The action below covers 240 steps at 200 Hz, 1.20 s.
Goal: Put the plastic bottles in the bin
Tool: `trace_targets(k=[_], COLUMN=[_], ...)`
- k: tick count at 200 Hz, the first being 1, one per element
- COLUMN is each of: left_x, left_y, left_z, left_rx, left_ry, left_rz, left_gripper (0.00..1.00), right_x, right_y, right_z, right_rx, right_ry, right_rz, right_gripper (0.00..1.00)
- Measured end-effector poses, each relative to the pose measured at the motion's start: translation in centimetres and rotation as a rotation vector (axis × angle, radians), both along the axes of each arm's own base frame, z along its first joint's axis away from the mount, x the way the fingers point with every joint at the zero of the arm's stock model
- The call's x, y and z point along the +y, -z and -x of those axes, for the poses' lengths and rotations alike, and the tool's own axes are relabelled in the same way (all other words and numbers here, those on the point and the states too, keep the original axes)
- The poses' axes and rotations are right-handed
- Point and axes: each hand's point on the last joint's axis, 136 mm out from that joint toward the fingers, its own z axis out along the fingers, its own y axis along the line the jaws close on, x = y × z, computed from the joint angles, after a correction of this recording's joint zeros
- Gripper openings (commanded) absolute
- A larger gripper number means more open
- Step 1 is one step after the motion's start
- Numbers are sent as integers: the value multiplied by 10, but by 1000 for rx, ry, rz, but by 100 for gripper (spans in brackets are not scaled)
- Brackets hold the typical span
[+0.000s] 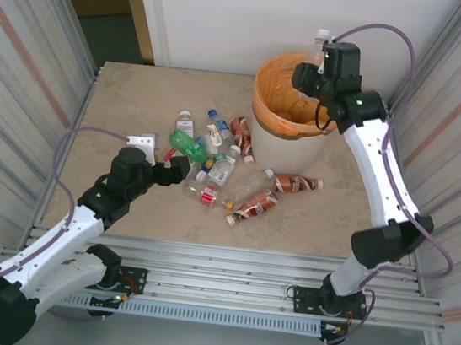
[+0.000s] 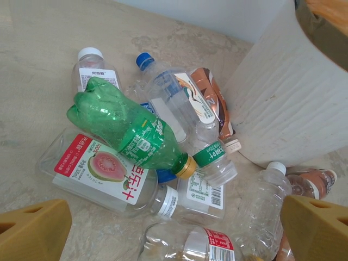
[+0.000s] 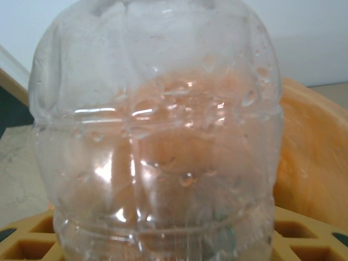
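My right gripper tilts and lowers into the orange bag's opening (image 1: 288, 97) next and releases the bottle.
The plastic bottles lie in a pile on the table left of the bin (image 1: 282, 137), a cream bucket lined with an orange bag (image 3: 312, 157). The pile includes a green bottle (image 1: 187, 146) (image 2: 125, 128), a guava-labelled one (image 2: 103, 171), a blue-capped clear one (image 2: 166, 95) and brown-labelled ones (image 1: 295, 184). My left gripper (image 1: 176, 165) (image 2: 174, 239) hovers open just above the near side of the pile, its fingers (image 2: 32, 231) holding nothing. Over the bin's mouth, my right gripper (image 1: 309, 74) (image 3: 163, 247) is shut on a clear bottle (image 3: 157, 136), whose white cap (image 1: 321, 35) points away from the arm.
The bin's ribbed wall (image 2: 277, 92) stands right beside the pile. Striped curtains (image 1: 23, 69) close in both sides of the table. A white wall (image 1: 276, 17) stands behind. Bare tabletop (image 1: 129, 100) lies left of the pile.
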Motion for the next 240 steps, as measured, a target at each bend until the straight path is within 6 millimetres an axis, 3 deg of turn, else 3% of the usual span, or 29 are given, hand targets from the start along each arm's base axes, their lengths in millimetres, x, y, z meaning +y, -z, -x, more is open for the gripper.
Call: trace_targets(k=[55, 110, 158, 181, 240], left_x=[1, 6, 7, 7, 7], left_y=[0, 3, 2, 2, 2], left_z=[2, 2, 2, 2, 2], left_rx=[2, 5, 3, 1, 1], left_ry=[1, -13, -16, -16, -16], left_rz=[-7, -30, -31, -29, -29], left_gripper=[99, 99, 99, 99, 99], right_x=[22, 27, 31, 31, 33], right_y=[49, 97, 116, 123, 111], right_z=[-38, -40, -38, -38, -38], right_rx=[140, 280, 335, 351, 331], right_ry=[-55, -82, -110, -113, -124], right_rz=[61, 99, 117, 122, 116], right_gripper=[39, 49, 58, 68, 87])
